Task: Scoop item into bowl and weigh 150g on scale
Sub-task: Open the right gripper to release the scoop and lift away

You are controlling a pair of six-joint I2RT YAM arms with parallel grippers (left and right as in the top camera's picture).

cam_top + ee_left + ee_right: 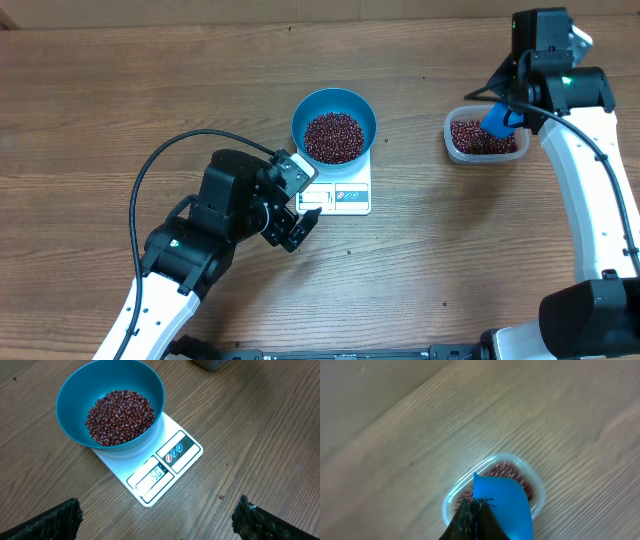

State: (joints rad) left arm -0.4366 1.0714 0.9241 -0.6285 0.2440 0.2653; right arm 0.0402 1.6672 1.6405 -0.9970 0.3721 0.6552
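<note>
My right gripper lowers down onto the beans in the clear tub next and releases the small blue scoop [497,120], since the scale already shows the asked weight.
The bright blue bowl [300,115] [70,415] stands on the white scale [345,195] [187,447] and holds a mound of red-brown beans [334,137] [120,416]. The scale's display shows digits that look like 150. My left gripper [298,226] [157,512] is open just in front of the scale, touching nothing, its fingers [60,520] wide apart. My right gripper [505,112] [476,510] is shut on a small blue scoop [497,120] [507,505] above the clear tub [452,135] [539,495], which has more beans [480,137] [505,469] in it.
A few stray beans [220,496] lie on the wooden table [120,100] around the scale. A dark object [210,364] shows at the top edge of the left wrist view. The left arm's black cable [150,175] loops over the table at the left.
</note>
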